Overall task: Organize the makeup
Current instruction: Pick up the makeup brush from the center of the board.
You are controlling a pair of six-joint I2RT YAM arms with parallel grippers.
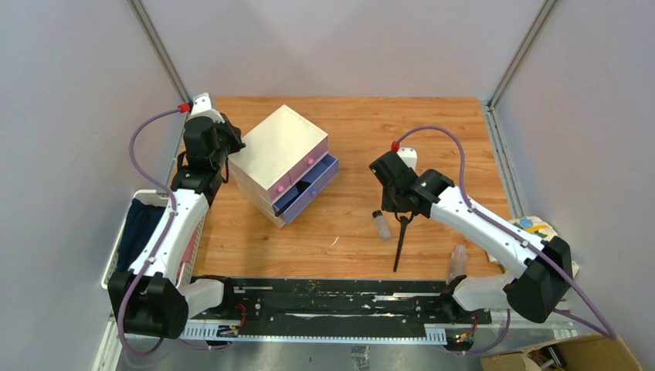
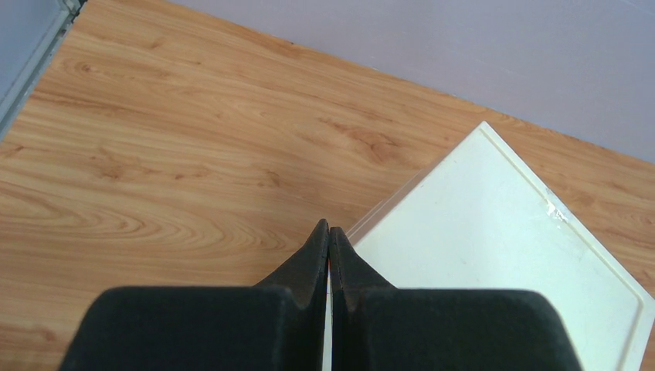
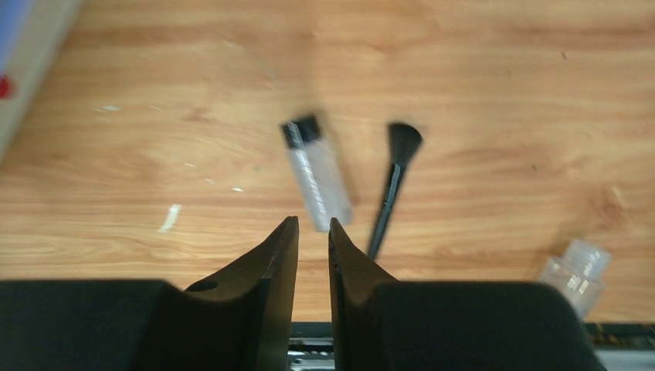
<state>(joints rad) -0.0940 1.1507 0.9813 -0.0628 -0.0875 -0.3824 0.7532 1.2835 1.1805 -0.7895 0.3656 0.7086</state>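
Observation:
My right gripper moves down and to the right in the wrist view over the brush's slim handle [image 1: 399, 246] [image 3: 388, 202] next, as its fingers are nearer the bottle.
A clear bottle with a black cap [image 1: 380, 225] [image 3: 315, 174] lies on the wooden table, and a slim black brush [image 1: 401, 243] [image 3: 394, 185] lies just right of it. A second clear bottle [image 1: 457, 263] [image 3: 575, 267] rests near the right arm's base. My right gripper [image 1: 402, 209] [image 3: 313, 224] hovers over the capped bottle, its jaws a narrow gap apart and holding nothing. Over at the left, my left gripper [image 1: 232, 147] [image 2: 329, 228] is shut and empty, with its tips at the back left corner of the cream drawer box [image 1: 279, 147] [image 2: 494, 239].
The box's lower purple drawer [image 1: 313, 184] is pulled partly out toward the right. A white basket holding dark cloth [image 1: 143, 224] hangs off the table's left edge. A black rail [image 1: 340, 297] runs along the front. A colourful item [image 1: 533, 226] lies at the right edge.

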